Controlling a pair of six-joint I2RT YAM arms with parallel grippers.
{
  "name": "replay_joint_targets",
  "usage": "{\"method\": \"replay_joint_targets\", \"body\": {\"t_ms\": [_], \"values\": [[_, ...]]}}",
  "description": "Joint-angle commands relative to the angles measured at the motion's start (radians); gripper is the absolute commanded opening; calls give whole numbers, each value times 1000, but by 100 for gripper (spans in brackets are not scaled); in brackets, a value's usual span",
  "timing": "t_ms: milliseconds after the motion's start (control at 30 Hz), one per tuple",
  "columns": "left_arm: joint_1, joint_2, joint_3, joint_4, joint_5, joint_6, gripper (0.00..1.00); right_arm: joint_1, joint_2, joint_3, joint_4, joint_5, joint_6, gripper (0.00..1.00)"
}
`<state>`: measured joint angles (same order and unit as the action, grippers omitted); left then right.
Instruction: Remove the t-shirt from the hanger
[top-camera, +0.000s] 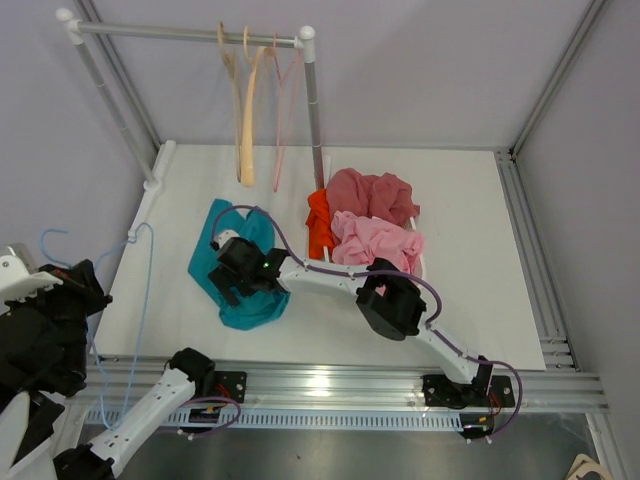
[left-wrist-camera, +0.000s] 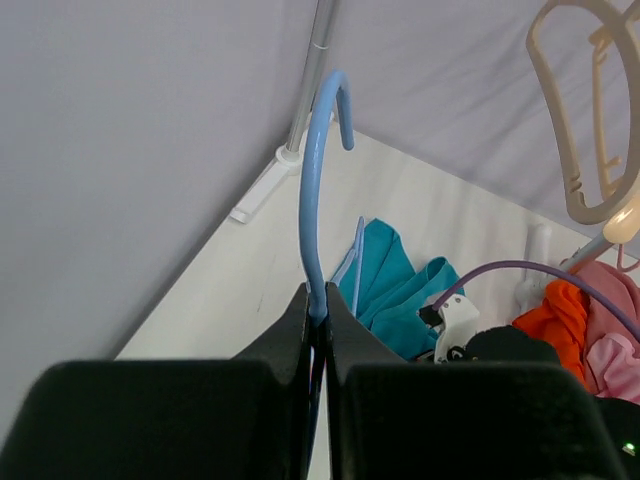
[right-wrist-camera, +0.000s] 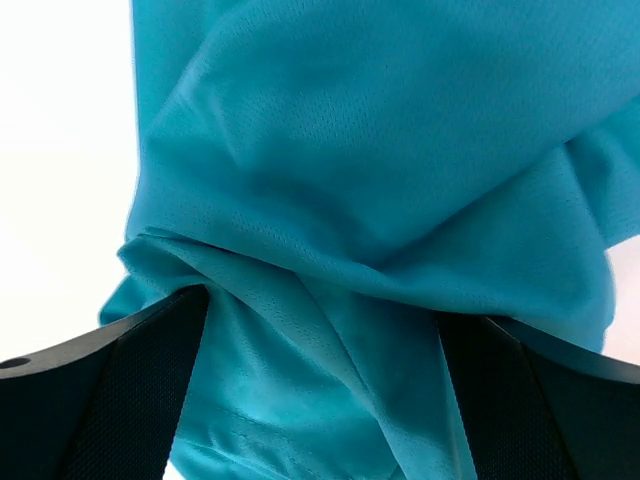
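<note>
My right gripper should stay low over the t-shirt next and close its fingers on the fold (right-wrist-camera: 325, 325) between them, because the teal fabric is already lying loose there.
The teal t-shirt (top-camera: 240, 290) lies crumpled on the white table (top-camera: 470, 260), left of the middle. My right gripper (top-camera: 232, 268) sits low over it, open. In the right wrist view its two fingers stand wide apart, with teal t-shirt (right-wrist-camera: 330, 180) fabric lying loose between them around the right gripper (right-wrist-camera: 322, 330). My left gripper (top-camera: 98, 298) is off the table's left edge, shut on the thin light-blue hanger (top-camera: 148, 270), which stands apart from the shirt. In the left wrist view the left gripper (left-wrist-camera: 318, 305) pinches the hanger (left-wrist-camera: 312, 190) just below its hook.
A clothes rail (top-camera: 190, 35) at the back carries beige and pink hangers (top-camera: 246, 110). Its right post (top-camera: 315, 120) comes down near a pile of red, pink and orange clothes (top-camera: 370, 220). An aluminium rail (top-camera: 400, 385) runs along the near edge.
</note>
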<state>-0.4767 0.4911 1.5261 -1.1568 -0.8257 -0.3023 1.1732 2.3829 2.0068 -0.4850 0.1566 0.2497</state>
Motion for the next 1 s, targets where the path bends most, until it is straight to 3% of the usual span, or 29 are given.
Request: {"method": "replay_joint_targets", "body": {"t_ms": [0,200,233,267,300,333,433,467,533,567,667,700,833,967], "values": [[-7,10,-3,83,-35,58,1,-10,96,96,-78,31,-13,99],[-5,4,-33,134,-10,80,1,-15,156,49,-145,-57,2,99],[-5,10,-32,135,-9,81,1,-14,127,-38,-136,-72,5,91],[-5,17,-32,137,-7,81,1,-12,104,-90,-123,-131,6,71],[-7,20,-32,143,-4,81,1,-10,75,-144,-100,-146,16,42],[-5,23,-38,146,0,81,1,-3,-1,-204,-86,-169,31,0],[-5,35,-67,186,25,88,1,20,-166,-455,-53,-203,66,0],[-5,43,-82,198,33,91,1,38,-295,-535,-66,-195,69,0],[-7,50,-109,252,68,100,1,48,-440,-580,-125,-180,79,0],[-5,55,-124,272,83,109,1,37,-588,-588,-148,-183,82,0],[-5,81,-138,335,114,123,1,-22,-826,-519,-239,-183,76,0],[-5,107,-135,344,115,124,1,-39,-862,-429,-304,-167,68,0],[-5,156,-126,402,109,146,1,-162,-952,-156,-476,35,19,0],[1,230,-116,530,88,198,1,-368,-946,-19,-511,-20,-44,0]]}}
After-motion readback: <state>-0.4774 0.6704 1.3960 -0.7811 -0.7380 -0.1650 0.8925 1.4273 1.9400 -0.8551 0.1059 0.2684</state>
